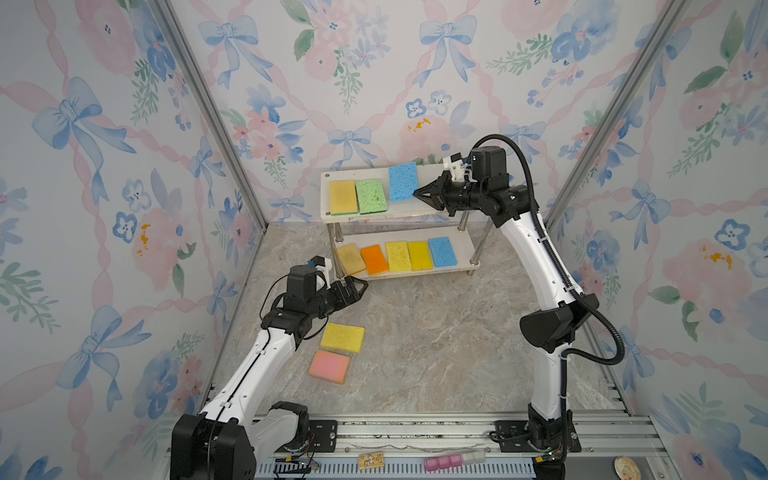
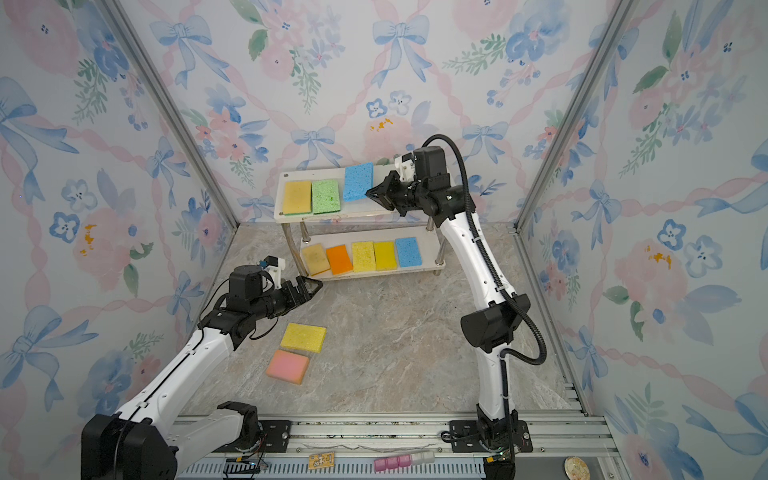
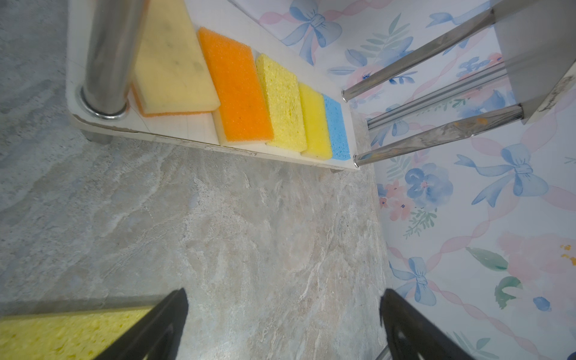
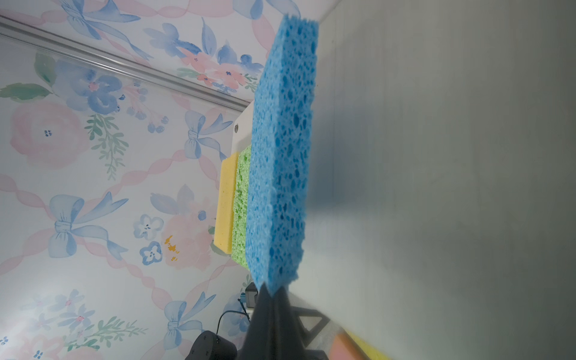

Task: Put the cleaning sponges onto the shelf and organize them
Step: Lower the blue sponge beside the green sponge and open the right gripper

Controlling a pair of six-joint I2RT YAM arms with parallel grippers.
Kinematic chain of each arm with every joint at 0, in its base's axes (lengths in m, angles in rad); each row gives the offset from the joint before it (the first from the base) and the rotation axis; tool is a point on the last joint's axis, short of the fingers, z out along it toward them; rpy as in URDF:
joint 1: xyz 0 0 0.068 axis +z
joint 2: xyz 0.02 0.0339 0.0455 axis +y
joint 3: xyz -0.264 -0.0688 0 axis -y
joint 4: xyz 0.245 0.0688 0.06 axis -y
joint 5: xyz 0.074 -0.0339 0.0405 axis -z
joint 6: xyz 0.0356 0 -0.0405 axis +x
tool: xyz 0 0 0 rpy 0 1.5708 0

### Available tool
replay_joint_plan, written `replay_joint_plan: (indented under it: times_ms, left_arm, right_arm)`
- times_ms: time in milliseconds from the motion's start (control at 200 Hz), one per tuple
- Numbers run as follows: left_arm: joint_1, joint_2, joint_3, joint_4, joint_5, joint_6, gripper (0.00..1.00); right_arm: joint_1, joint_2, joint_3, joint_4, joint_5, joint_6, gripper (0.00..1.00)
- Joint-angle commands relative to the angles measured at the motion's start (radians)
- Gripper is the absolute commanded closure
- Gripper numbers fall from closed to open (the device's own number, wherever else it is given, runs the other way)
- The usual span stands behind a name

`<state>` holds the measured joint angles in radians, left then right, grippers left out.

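Note:
My right gripper is going to move down next and ease toward the green sponge to release the blue sponge's corner, because the blue sponge hangs tilted above the bare top board beside the green sponge (image 1: 371,196).
The white two-tier shelf (image 1: 432,210) (image 2: 291,176) stands at the back. My right gripper (image 1: 417,192) (image 2: 368,192) (image 4: 271,291) is shut on a corner of a blue sponge (image 1: 403,181) (image 2: 358,182) (image 4: 282,149), held tilted just above the top board beside a green sponge (image 1: 371,196) (image 4: 241,215) and a tan-yellow sponge (image 1: 343,197). On the lower board lie several sponges: tan (image 3: 174,68), orange (image 3: 237,90), two yellow, and blue (image 1: 442,252). My left gripper (image 1: 360,286) (image 3: 283,299) is open and empty near the shelf's front left post. A yellow sponge (image 1: 342,337) (image 3: 62,333) and a pink sponge (image 1: 329,366) lie on the table.
Floral walls close in on three sides, with metal frame bars (image 1: 208,108) at the corners. A rail (image 1: 415,436) runs along the front edge with small clutter on it. The shelf's shiny posts (image 3: 106,56) stand near my left gripper.

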<state>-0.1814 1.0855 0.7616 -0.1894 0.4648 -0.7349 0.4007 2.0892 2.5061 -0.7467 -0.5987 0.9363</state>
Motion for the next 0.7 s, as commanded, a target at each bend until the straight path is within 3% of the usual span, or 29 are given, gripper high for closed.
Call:
replay_joint_plan:
  times_ms: [0,695]
  left_arm:
    - [0.012,-0.009,-0.01,-0.021,0.036,0.032,0.02]
    - [0.042,0.015,-0.027,-0.021,0.073,0.047,0.02]
  right_arm:
    - [-0.023,-0.064,-0.045,-0.027,-0.035,-0.007,0.99]
    - [-0.015,-0.004,-0.038,-0.05,-0.138,-0.003,0.99]
